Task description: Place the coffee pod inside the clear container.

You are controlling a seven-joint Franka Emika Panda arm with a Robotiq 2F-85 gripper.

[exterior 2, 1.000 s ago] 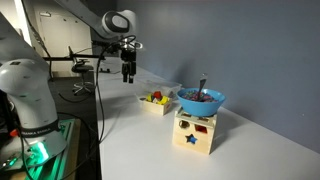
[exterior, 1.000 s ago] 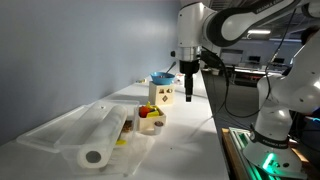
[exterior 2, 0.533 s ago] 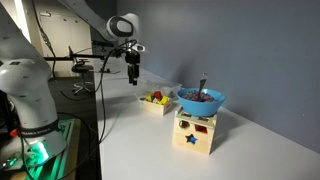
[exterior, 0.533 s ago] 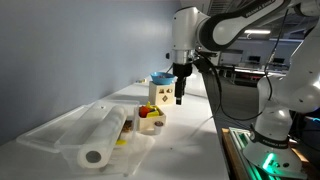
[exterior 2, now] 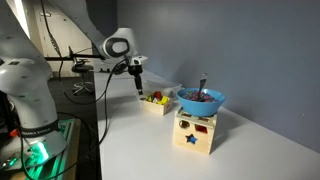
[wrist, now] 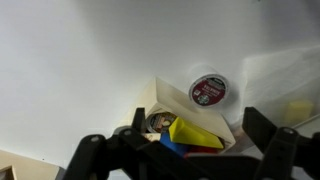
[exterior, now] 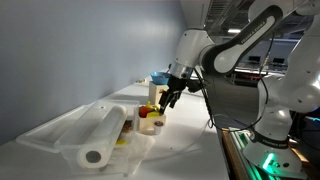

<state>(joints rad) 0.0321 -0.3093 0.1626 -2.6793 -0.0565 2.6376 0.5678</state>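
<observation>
My gripper moves off the tan box toward the clear container next, then lowers to the coffee pod (wrist: 208, 91).
A coffee pod (wrist: 209, 90) with a red and white lid lies right beside the small tan box (wrist: 185, 110) in the wrist view. A second round pod-like thing (wrist: 158, 122) sits inside that box with a yellow block (wrist: 192, 132). My gripper (wrist: 180, 150) is open and empty, and hangs just above the box. It also shows in both exterior views (exterior: 168, 98) (exterior 2: 139, 88). The clear container (exterior: 60, 128) lies beyond the tan box (exterior: 148, 120) and holds a paper towel roll (exterior: 103, 135). Its corner (wrist: 285, 72) shows in the wrist view.
A blue bowl (exterior 2: 200, 100) with a utensil stands on a wooden shape-sorter box (exterior 2: 195, 132), close to the tan box (exterior 2: 155, 100). The blue bowl (exterior: 160, 78) is behind the arm. The table edge runs along the robot's side (exterior: 215, 140).
The gripper has come down and moved toward the tan box, tilting as it went. It stays open and empty. Nothing on the table has moved.
</observation>
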